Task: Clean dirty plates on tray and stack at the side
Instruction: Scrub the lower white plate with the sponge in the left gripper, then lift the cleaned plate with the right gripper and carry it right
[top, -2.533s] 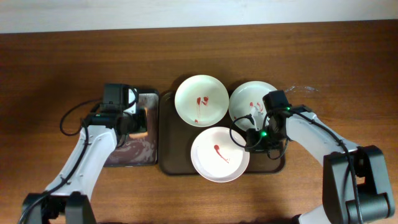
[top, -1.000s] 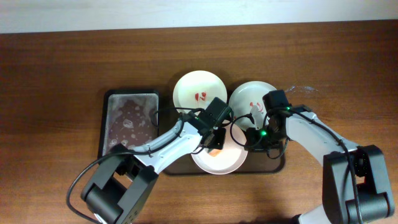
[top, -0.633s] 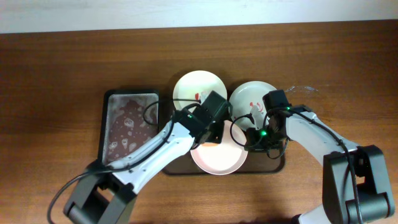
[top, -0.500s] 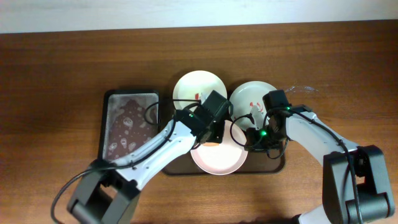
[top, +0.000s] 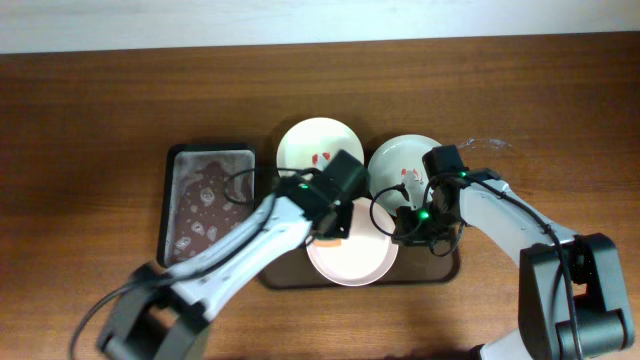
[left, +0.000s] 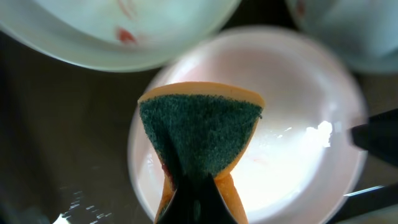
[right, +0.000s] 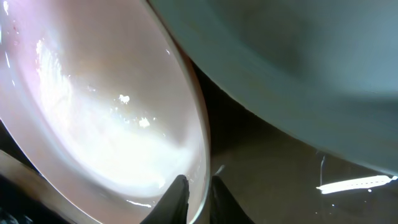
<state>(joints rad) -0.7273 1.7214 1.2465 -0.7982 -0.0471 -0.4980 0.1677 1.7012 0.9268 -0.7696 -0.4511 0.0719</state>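
Next, my left gripper moves off the front plate, since that plate looks wiped. Then it lowers the sponge into the soapy water at the black tray.
Three white plates sit on the dark tray. The front plate looks wiped; it fills the left wrist view and the right wrist view. The back left plate and back right plate carry red smears. My left gripper is shut on an orange sponge with a green scrub face, held over the front plate's left part. My right gripper is shut on the front plate's right rim.
A black tray of brownish soapy water lies left of the plate tray. The wooden table extends on all sides.
My left arm came from the water tray to the front plate with the sponge and rubbed it; the red smear on that plate is gone. My right gripper kept holding the rim.
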